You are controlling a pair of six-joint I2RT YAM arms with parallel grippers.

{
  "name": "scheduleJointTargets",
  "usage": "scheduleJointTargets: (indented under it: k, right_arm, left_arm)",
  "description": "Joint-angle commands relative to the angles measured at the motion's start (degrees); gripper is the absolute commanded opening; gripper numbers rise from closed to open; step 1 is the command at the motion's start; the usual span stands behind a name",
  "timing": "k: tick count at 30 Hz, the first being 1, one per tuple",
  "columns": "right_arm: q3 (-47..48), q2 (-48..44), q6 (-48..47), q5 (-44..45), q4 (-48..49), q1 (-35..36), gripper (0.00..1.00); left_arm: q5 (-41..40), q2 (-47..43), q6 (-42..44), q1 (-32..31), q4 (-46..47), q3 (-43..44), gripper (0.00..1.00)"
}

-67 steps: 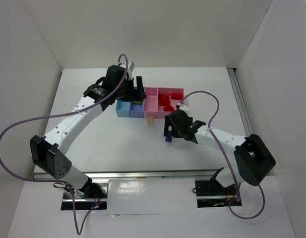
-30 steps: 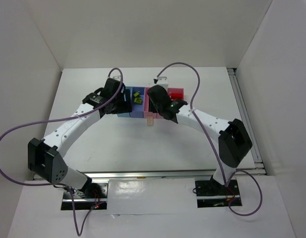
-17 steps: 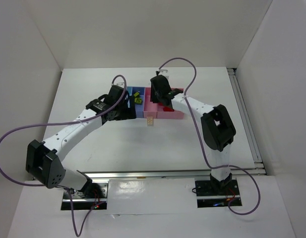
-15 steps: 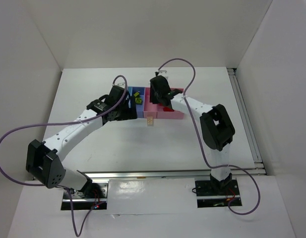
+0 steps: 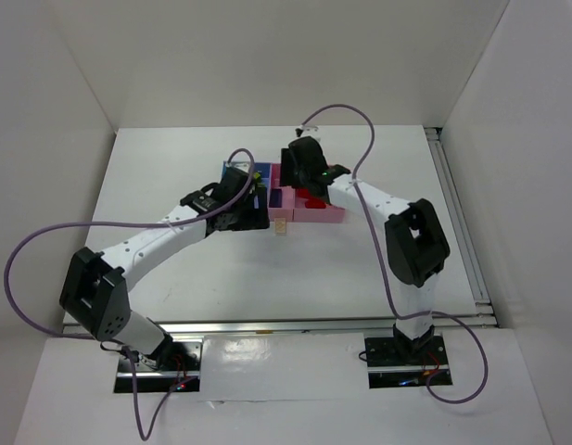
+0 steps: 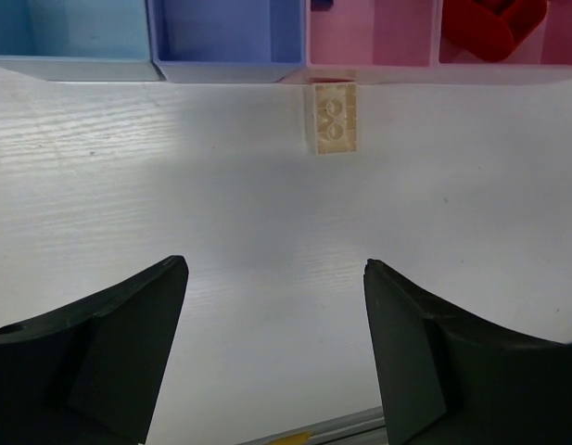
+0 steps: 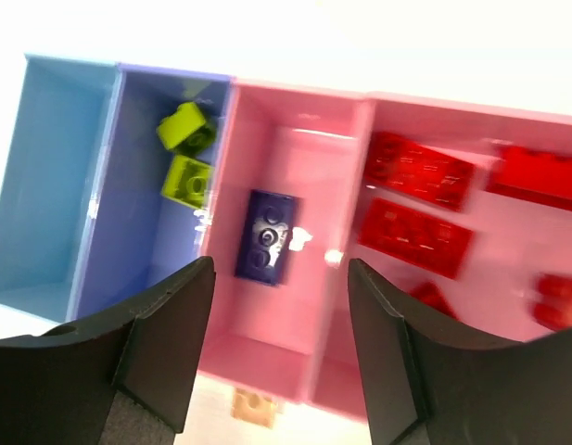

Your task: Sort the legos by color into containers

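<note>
I should next move my left gripper outward and down over the pale tan lego (image 5: 282, 227) (image 6: 334, 116) by the bins' near side, with my fingers on both sides of it, because it is still outside every bin.
The joined bins show in the right wrist view: light blue (image 7: 44, 185), darker blue (image 7: 137, 250), narrow pink (image 7: 304, 306), wider pink (image 7: 508, 260). Two yellow-green legos (image 7: 187, 153) lie in the darker blue bin. A dark blue-purple lego (image 7: 265, 235) lies flat in the narrow pink bin. Several red legos (image 7: 417, 204) lie in the wider pink bin. A pale tan lego (image 6: 334, 116) lies on the table against the bins' near wall. My right gripper (image 7: 281, 269) hangs open and empty above the pink bins. My left gripper (image 6: 274, 269) is open and empty over the table, short of the tan lego.
In the top view the left arm (image 5: 165, 232) reaches across to the bins' near side and covers the light blue bin. The right arm (image 5: 369, 199) arches over the wider pink bin (image 5: 327, 215). White walls enclose the table on three sides.
My right gripper carried the dark blue-purple lego from the table to the bins; it now lies loose in the narrow pink bin. My left gripper came down, toward the bins' near side.
</note>
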Motion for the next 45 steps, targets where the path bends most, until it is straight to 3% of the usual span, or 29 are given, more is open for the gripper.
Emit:
scheduleJointTargets:
  k: [1, 4, 8, 13, 22, 35, 37, 39, 45]
  right_arm:
    - [-4.0, -11.7, 0.6, 3.2, 2.6, -3.8, 0.66]
    - [-9.8, -19.3, 0.6, 4.3, 1.9, -7.3, 0.72]
    - [-15.2, -27.1, 1.2, 6.0, -1.7, -9.7, 0.82]
    - [-19.3, -33.6, 1.2, 6.0, -3.3, -11.9, 0.84]
    - [-20.4, -35.3, 1.2, 6.0, -4.0, -12.4, 0.84]
    - [-20.9, -35.3, 1.2, 5.0, -4.0, -12.4, 0.84]
    - [-20.9, -35.3, 1.2, 5.0, -4.0, -12.4, 0.84]
    - [-20.9, -35.3, 1.2, 5.0, -4.0, -12.4, 0.84]
    - [-22.0, -34.7, 1.2, 5.0, -4.0, -12.4, 0.84]
  left_arm:
    - [0.9, 2.0, -2.0, -3.0, 5.6, -0.7, 0.88]
    - [-0.1, 7.3, -2.0, -5.7, 7.9, 0.4, 0.89]
    - [-7.6, 14.7, -5.8, -8.1, 11.3, 3.2, 0.91]
    - [-13.6, 19.7, -7.5, -9.4, 15.7, 3.2, 0.89]
    - [-18.4, 26.6, -7.0, -9.4, 16.8, 7.3, 0.79]
    - [-21.0, 28.9, -7.0, -9.4, 16.2, 9.1, 0.44]
    - [-21.0, 27.4, -7.0, -10.0, 16.2, 8.5, 0.41]
    - [-18.2, 25.7, -6.4, -11.0, 16.2, 7.7, 0.31]
    - [-15.8, 12.4, -7.8, -14.0, 12.2, 1.0, 0.19]
